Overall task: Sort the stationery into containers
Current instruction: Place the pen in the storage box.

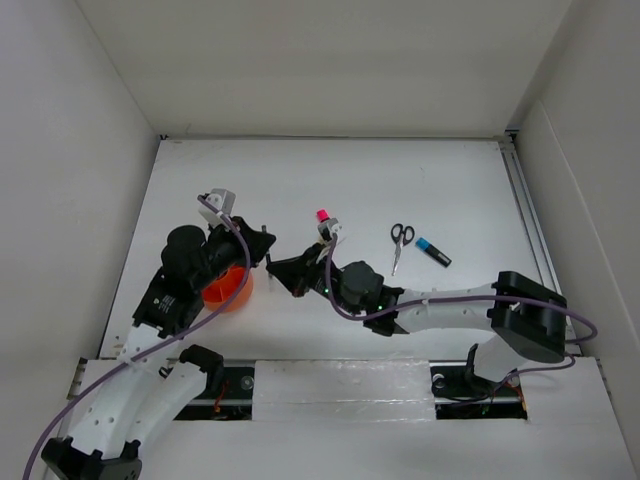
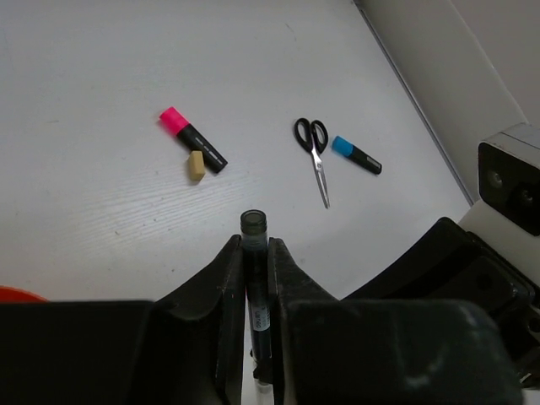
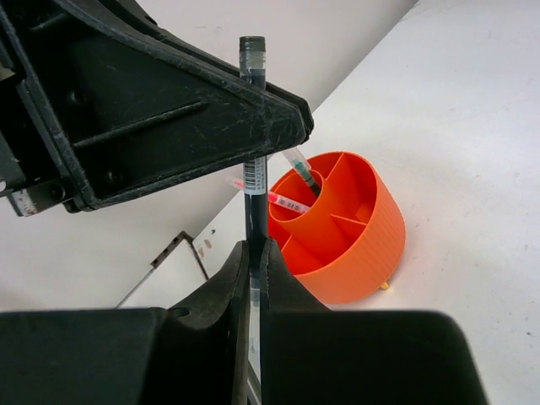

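Observation:
I need to move my left gripper over the round section of the cup (image 1: 228, 288), on the left in the top view, next. Then I should lower it and let go of the pen where pens already stand.
A dark pen (image 2: 254, 253) is held between both grippers, above the table just right of the orange cup (image 1: 228, 288). My left gripper (image 2: 253, 245) is shut on it near its top end. My right gripper (image 3: 253, 249) is shut on the same pen (image 3: 253, 126) lower down, with the left gripper's fingers (image 3: 169, 110) crossing above mine. The cup (image 3: 346, 228) holds a thin pink pen (image 3: 274, 198). On the table lie the pink-capped highlighter (image 2: 192, 140), the eraser (image 2: 196, 164), the scissors (image 2: 314, 152) and the blue-capped marker (image 2: 355, 155).
White walls enclose the table at the back and both sides. A metal rail (image 1: 528, 215) runs along the right edge. The right arm (image 1: 440, 305) stretches across the front of the table towards the cup.

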Available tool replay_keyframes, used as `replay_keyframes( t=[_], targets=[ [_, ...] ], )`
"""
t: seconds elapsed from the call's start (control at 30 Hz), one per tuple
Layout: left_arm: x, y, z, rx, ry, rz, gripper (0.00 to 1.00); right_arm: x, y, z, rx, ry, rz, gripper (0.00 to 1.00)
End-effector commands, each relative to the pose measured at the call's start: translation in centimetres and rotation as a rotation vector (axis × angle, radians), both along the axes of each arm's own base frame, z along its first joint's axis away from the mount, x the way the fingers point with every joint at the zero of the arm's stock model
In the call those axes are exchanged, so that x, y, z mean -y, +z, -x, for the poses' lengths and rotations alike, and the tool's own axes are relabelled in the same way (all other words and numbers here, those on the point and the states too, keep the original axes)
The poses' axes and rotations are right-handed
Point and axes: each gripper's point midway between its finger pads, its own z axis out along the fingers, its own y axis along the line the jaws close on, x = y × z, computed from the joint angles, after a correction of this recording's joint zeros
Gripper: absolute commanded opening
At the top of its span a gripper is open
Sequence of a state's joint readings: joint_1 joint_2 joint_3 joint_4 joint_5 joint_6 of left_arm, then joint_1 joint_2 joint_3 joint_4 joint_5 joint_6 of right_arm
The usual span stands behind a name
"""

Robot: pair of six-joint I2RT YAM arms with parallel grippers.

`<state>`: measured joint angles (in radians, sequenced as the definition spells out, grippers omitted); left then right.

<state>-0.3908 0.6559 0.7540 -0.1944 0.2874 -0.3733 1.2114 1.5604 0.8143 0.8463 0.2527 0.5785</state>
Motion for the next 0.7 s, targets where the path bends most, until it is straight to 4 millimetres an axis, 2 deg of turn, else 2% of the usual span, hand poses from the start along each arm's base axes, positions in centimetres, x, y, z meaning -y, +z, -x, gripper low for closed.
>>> replay_keyframes(
  t=[0.0, 0.1, 0.13, 0.17, 0.2, 0.23, 0.37, 0.4, 0.43, 0.5, 0.53, 0.6, 0.63, 0.67],
  targets=[
    [0.4, 2.4, 0.0, 0.072, -0.035, 0.017, 0.00, -0.2, 5.0, -0.4, 0.065, -0.025, -0.130, 0.00],
    [0.0, 2.6, -0.2, 0.095, -0.016, -0.003, 0.00, -0.2, 4.9, -0.4, 0.073, -0.026, -0.124, 0.01],
    [-1.0, 2.3, -0.9, 0.091, 0.053, -0.020, 0.00, -0.1, 4.9, -0.6, 0.071, -0.035, -0.125, 0.40],
    [-1.9, 2.7, -1.2, 0.110, 0.106, -0.023, 0.00, -0.1, 4.2, -0.5, 0.064, -0.035, -0.105, 0.65],
    [-3.1, 3.1, -1.3, 0.128, 0.171, -0.029, 0.00, 0.3, 4.6, -0.8, 0.062, -0.055, -0.110, 0.82],
    [-5.1, 2.9, -2.2, 0.136, 0.297, -0.051, 0.00, 0.6, 3.2, -1.2, 0.045, -0.083, -0.073, 1.00],
    [-10.1, 2.9, -2.8, 0.166, 0.577, -0.072, 0.00, 2.4, 1.9, -1.1, 0.028, -0.112, -0.033, 1.00],
    [-10.7, 2.5, -3.0, 0.160, 0.611, -0.084, 0.00, 3.0, 0.6, -1.1, 0.026, -0.121, 0.000, 1.00],
    [-11.3, 2.5, -3.0, 0.162, 0.644, -0.090, 0.00, 3.5, 1.0, -0.9, 0.028, -0.122, -0.008, 1.00],
    [-13.2, 1.9, -3.2, 0.151, 0.751, -0.123, 0.00, 4.3, 0.2, -0.9, 0.019, -0.141, 0.015, 1.00],
    [-13.7, 1.4, -3.3, 0.136, 0.784, -0.146, 0.00, 4.9, -0.8, -0.7, 0.012, -0.141, 0.040, 1.00],
    [-15.5, 0.5, -3.2, 0.113, 0.885, -0.182, 0.00, 6.0, -0.5, -0.5, 0.013, -0.150, 0.034, 1.00],
    [-15.9, -0.4, -3.1, 0.100, 0.907, -0.203, 0.00, 6.5, -1.3, -0.3, 0.008, -0.150, 0.048, 1.00],
    [-16.2, 0.0, -3.0, 0.121, 0.926, -0.184, 0.00, 7.0, -0.7, -0.1, 0.013, -0.150, 0.032, 1.00]
  ],
)
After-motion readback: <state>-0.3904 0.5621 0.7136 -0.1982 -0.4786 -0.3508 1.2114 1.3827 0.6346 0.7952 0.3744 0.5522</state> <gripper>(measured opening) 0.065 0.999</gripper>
